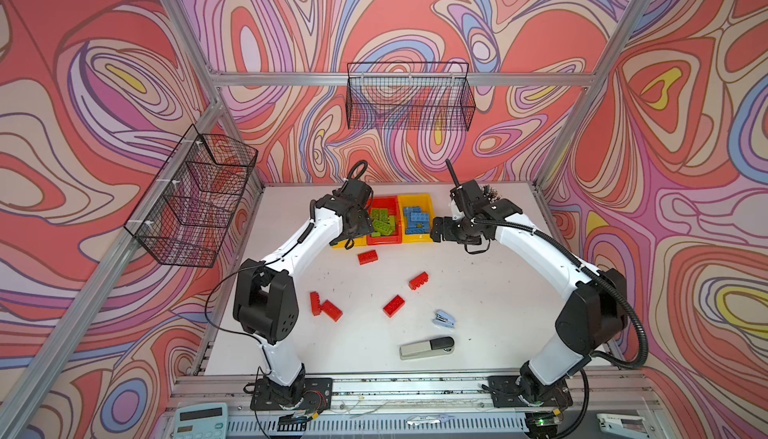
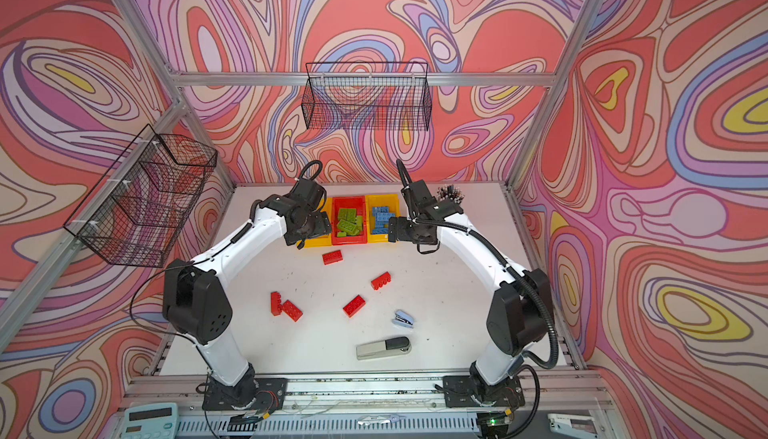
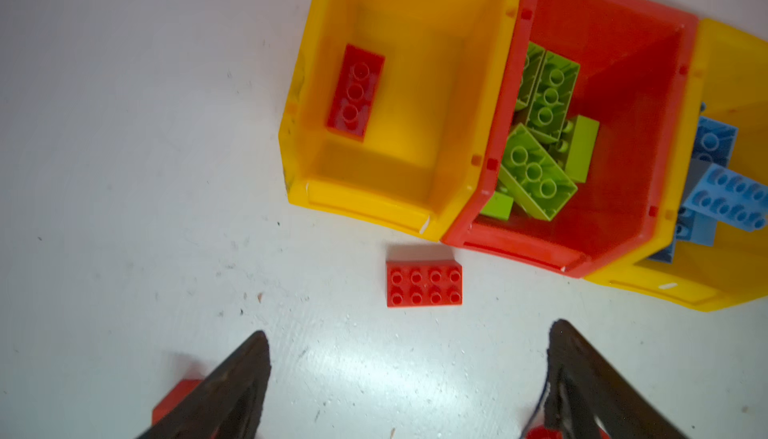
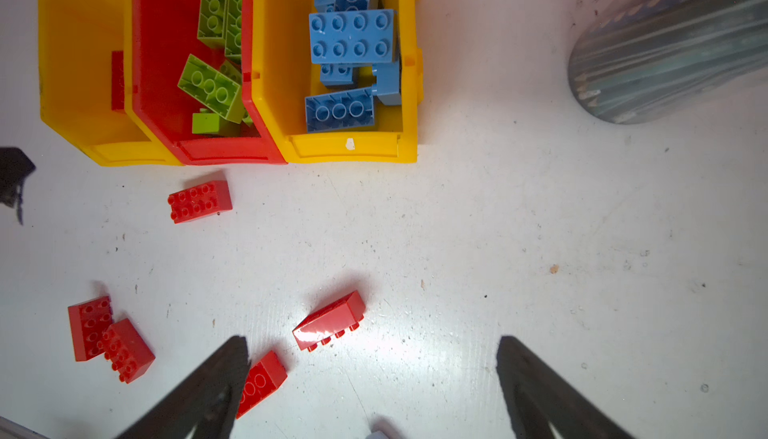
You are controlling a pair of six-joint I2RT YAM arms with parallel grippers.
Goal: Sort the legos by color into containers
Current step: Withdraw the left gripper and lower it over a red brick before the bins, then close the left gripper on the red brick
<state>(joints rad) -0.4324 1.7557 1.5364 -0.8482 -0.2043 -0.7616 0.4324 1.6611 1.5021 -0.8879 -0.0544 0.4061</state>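
My left gripper is open and will next go down onto the red lego nearest the bins, which lies below it, as the lego's short ends face its fingers.
Three joined containers stand at the back: a yellow bin holding one red lego, a red bin with green legos, and a yellow bin with blue legos. Several red legos lie loose on the table, the nearest just in front of the bins, others at mid-table. My left gripper hangs open and empty above the left yellow bin's front in both top views. The right gripper is open and empty beside the right yellow bin.
A light-blue stapler and a grey-and-black stapler lie near the front. A mesh pencil cup stands at the back right. Black wire baskets hang on the back wall and the left wall.
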